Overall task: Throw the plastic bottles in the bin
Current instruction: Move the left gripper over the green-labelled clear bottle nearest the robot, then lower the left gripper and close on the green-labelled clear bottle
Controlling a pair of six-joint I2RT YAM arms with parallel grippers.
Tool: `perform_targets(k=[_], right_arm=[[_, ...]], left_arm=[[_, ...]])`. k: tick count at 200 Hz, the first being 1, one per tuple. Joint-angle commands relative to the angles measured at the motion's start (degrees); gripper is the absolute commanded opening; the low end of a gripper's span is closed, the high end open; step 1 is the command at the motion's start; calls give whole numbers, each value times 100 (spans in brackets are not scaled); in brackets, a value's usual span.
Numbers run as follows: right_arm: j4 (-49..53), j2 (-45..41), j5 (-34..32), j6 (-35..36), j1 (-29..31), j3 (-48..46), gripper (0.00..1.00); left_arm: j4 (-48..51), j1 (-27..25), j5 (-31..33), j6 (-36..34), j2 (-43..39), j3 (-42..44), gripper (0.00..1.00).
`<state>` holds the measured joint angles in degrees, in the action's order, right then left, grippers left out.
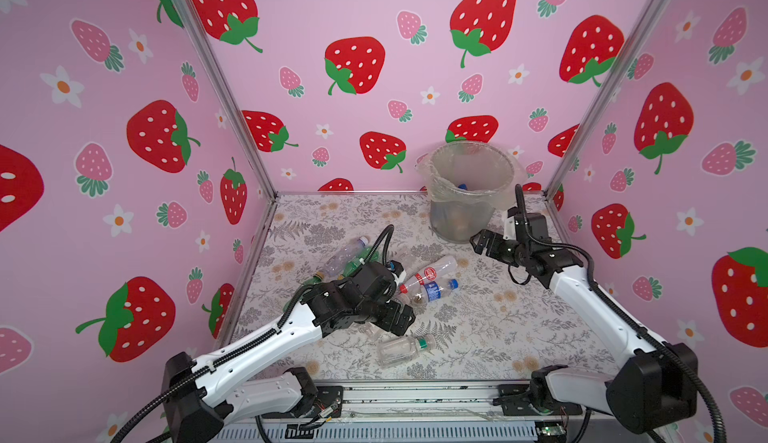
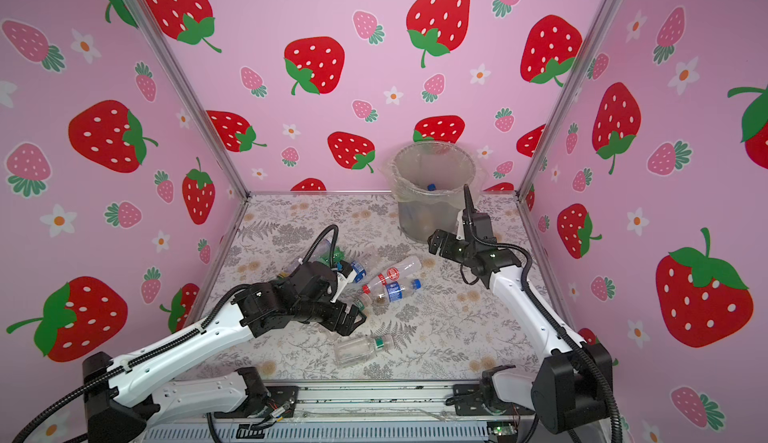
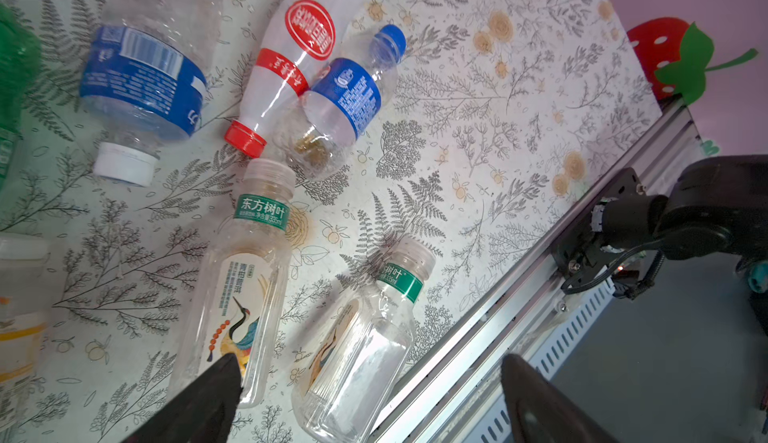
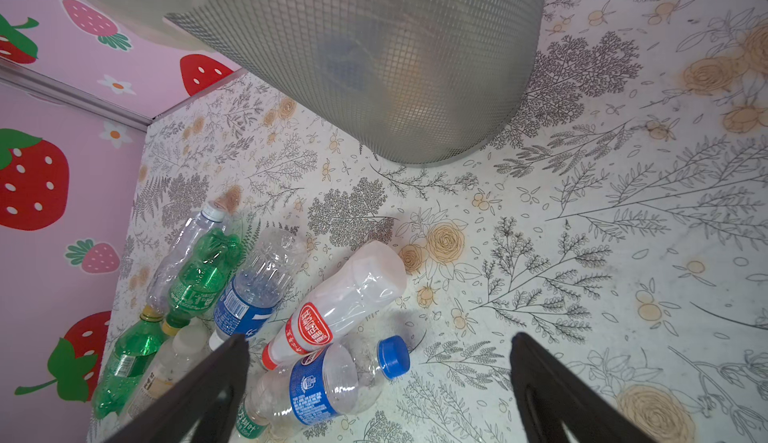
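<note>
The clear bottle's body (image 1: pixel 400 351) (image 3: pixel 361 355) lies flat beside the bar, below the left gripper's fingers, so the left gripper needs to go down and back onto it next, near the bottle's green neck band.
The bin (image 1: pixel 465 212) stands at the back right, and a blue cap shows inside it. Several plastic bottles lie on the table. A red-label bottle (image 1: pixel 432 272) and a blue-cap bottle (image 1: pixel 436 289) lie mid-table, with green ones (image 1: pixel 353 264) further left. A clear bottle with a green neck band (image 1: pixel 405 349) lies near the front. My left gripper (image 1: pixel 399 316) hovers open above that clear bottle (image 3: pixel 361 349), empty. A crane-label bottle (image 3: pixel 237 295) lies beside one finger. My right gripper (image 1: pixel 478 243) is open and empty beside the base of the bin (image 4: pixel 374 67).
The metal rail (image 1: pixel 415 395) runs along the table's front edge. Strawberry-print walls close in the left, back and right sides. A yellow-labelled container (image 3: pixel 16 316) lies at the edge of the left wrist view.
</note>
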<state>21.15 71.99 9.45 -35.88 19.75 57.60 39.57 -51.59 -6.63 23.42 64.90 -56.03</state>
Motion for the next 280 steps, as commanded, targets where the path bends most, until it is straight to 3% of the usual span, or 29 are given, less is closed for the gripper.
perform_targets(k=[1,223,280], right_arm=[[123,-218,-101,99,20,-139,99],[258,-549,-228,83,12,-504,99],[315,-631,-249,63,12,-470,99]], left_arm=[[-122,-137,-46,-22,104,51,99],[-442,-1409,928,-290,1483,837,100],[-435,-1632,1185,-218,2052,753,88]])
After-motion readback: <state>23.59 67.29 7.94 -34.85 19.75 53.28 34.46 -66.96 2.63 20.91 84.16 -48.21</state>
